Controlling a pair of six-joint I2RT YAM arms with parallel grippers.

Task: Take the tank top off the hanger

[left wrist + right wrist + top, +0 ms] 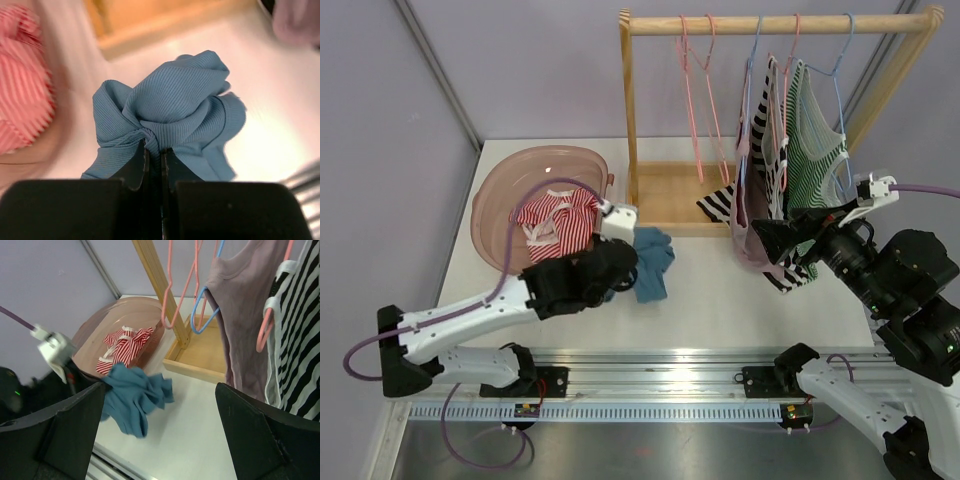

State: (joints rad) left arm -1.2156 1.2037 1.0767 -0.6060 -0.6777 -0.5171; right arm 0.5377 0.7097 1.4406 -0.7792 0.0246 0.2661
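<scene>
The fold of the blue tank top goes outward with my left gripper, left in the top view, over the pink basin's inside. The release comes next, since the basin holds a garment.
A crumpled blue tank top is held up over the white table in front of the wooden rack, off any hanger. My left gripper is shut on a fold of the blue tank top. The left gripper sits at the cloth's left edge. My right gripper is open, high beside the hanging clothes, with nothing between its fingers. In the right wrist view the right gripper looks past the blue tank top. Two empty pink hangers hang on the rail.
On the wooden rack hang a mauve top, a black-and-white striped top and a green striped top. A pink basin at the left holds a red striped garment. A blue hanger shows beside the mauve top.
</scene>
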